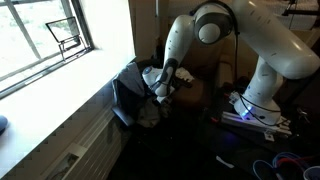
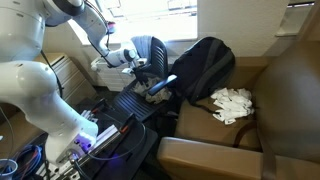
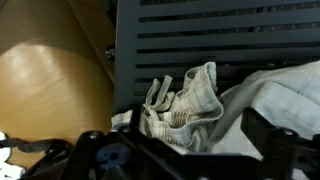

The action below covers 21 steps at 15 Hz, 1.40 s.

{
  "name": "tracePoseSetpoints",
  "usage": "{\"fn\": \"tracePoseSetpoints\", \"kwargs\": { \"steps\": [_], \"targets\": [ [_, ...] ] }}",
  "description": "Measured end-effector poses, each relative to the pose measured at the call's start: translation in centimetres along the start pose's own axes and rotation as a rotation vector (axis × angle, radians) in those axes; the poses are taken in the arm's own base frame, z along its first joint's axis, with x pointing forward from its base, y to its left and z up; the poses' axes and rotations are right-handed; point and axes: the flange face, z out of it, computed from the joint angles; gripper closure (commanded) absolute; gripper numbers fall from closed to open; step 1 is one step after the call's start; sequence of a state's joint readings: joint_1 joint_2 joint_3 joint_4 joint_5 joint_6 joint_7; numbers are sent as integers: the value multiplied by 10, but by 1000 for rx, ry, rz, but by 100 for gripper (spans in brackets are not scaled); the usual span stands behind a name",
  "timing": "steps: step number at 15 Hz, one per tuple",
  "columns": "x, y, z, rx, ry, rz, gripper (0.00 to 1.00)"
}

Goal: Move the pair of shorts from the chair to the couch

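Observation:
Next, my gripper lowers and eases toward the couch side, onto the cloth by the ties, since the open fingers hang above the crumpled shorts (image 3: 187, 112).
The pale striped shorts (image 3: 185, 105) lie crumpled on the black slatted chair seat (image 3: 200, 35) in the wrist view. My gripper (image 3: 185, 142) hangs just over them. Its two dark fingers stand wide apart on either side of the cloth, open and holding nothing. In both exterior views the gripper (image 1: 162, 88) (image 2: 150, 82) is low over the chair (image 1: 128, 92) (image 2: 135, 102). The brown couch (image 2: 215, 150) stands beside the chair.
A black backpack (image 2: 205, 65) and a white cloth (image 2: 232, 103) lie on the couch. More pale fabric (image 3: 285, 85) lies on the chair beside the shorts. A window sill (image 1: 60, 85) runs beside the chair. Cables lie on the floor by the robot base (image 2: 85, 140).

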State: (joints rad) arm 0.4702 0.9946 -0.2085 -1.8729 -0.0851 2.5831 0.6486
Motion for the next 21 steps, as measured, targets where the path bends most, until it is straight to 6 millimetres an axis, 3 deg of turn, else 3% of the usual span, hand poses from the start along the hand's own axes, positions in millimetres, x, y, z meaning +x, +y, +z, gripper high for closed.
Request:
{"fn": "tracePoseSetpoints", "kwargs": {
  "steps": [4,10,12,13,15,21],
  "targets": [
    [10,1,9,18,15,23,0],
    [50,44,92,34,63,181,0],
    [58,52,108,59,75,230,0],
    [57,52,110,57,74,230,25],
    [56,48,108,58,77,223,32],
    [55,41,108,66,77,219,74]
  ]
}}
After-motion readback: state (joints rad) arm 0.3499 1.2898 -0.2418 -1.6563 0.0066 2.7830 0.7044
